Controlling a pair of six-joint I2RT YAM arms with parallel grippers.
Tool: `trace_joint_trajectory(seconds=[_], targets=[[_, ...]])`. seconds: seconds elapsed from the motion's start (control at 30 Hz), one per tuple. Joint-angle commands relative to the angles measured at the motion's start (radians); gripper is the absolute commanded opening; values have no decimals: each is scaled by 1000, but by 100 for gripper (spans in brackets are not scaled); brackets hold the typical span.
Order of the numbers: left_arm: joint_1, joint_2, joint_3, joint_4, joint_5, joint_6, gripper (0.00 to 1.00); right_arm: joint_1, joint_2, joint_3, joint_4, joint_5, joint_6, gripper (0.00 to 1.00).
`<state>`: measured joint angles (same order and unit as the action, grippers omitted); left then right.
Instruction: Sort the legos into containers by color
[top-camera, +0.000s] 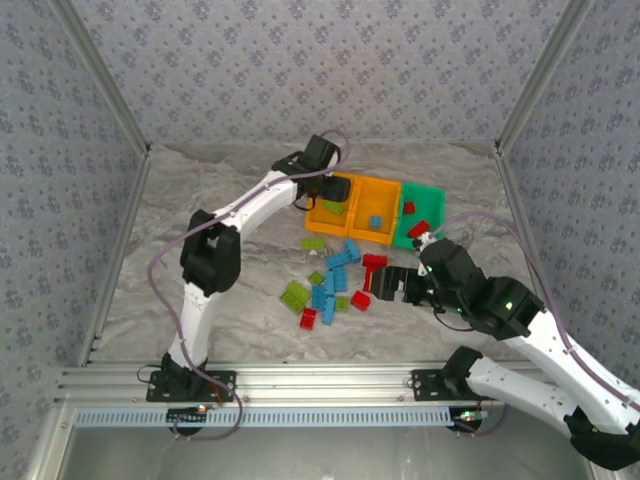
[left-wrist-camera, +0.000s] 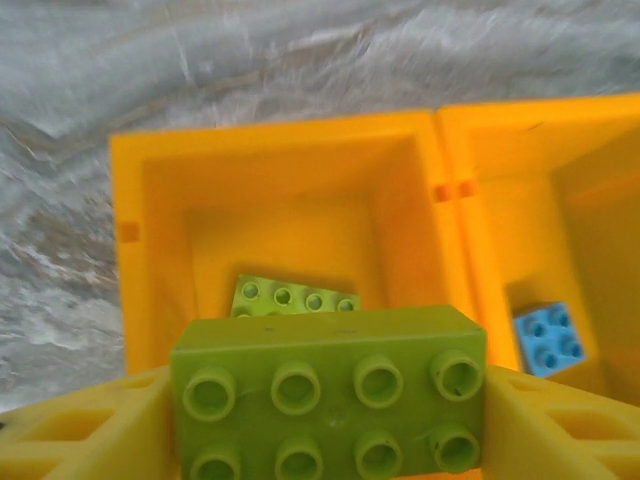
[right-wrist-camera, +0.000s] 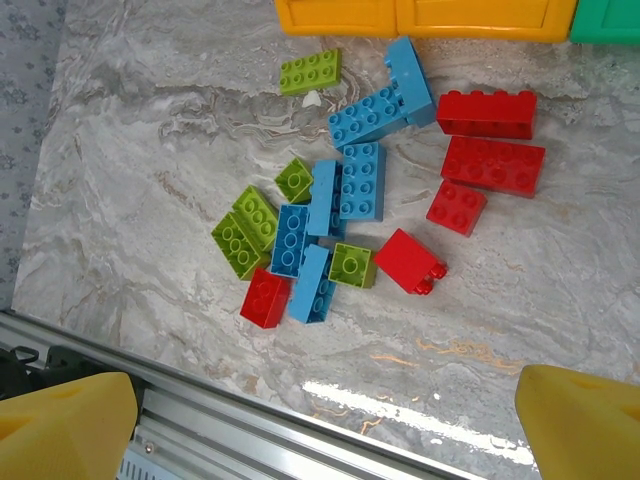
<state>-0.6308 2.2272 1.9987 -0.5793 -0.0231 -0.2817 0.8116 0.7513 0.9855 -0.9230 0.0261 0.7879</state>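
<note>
My right gripper moves past the red legos and down onto the blue lego next, since it is nearest the bins and lies outward and below.
My left gripper (left-wrist-camera: 328, 405) hangs over the left orange bin (left-wrist-camera: 150, 250), shut on a lime green lego (left-wrist-camera: 330, 370) that spans the gap between its yellow fingers (left-wrist-camera: 80, 430). Another lime lego (left-wrist-camera: 290, 297) lies inside that bin. The middle orange bin (left-wrist-camera: 500, 200) holds a light blue lego (left-wrist-camera: 548, 338). Red legos (top-camera: 409, 208) lie in the green bin (top-camera: 428, 192). Several loose legos (right-wrist-camera: 330, 215) in lime, blue and red are scattered on the table. My right gripper (right-wrist-camera: 325, 430) stands open above them, with nothing between its fingers.
The three bins stand in a row at the back of the marble table (top-camera: 200, 210). An aluminium rail (right-wrist-camera: 250, 430) runs along the near edge. Patterned walls (top-camera: 60, 150) close in the sides and back.
</note>
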Motion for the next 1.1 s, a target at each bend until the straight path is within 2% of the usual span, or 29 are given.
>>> trace_joint_trajectory(seconds=[0.0,0.23,0.3,0.5,0.63,0.8,0.97,1.07], targets=[[-17,-4,105,-57,-35,37,77,15,-15,15,-41,36,26,100],[-29,-137,42,-51,-29,37,79,19,12,1,-25,56,12,100],[-33,-239,-38,-28,-28,32,79,18,33,0,-18,69,-1,100],[-79,-710,-496,132,-6,41,80,15,169,5,48,104,-70,100],[-114,-1025,-716,117,59,159,80,-6,324,14,151,90,-128,100],[-148,-1324,-864,-49,135,373,85,-75,572,77,265,36,-207,86],[-155,-1525,-1043,-78,192,539,99,-134,799,163,317,73,-246,76],[-157,-1587,-1117,-14,218,543,99,-174,922,241,346,67,-256,72]])
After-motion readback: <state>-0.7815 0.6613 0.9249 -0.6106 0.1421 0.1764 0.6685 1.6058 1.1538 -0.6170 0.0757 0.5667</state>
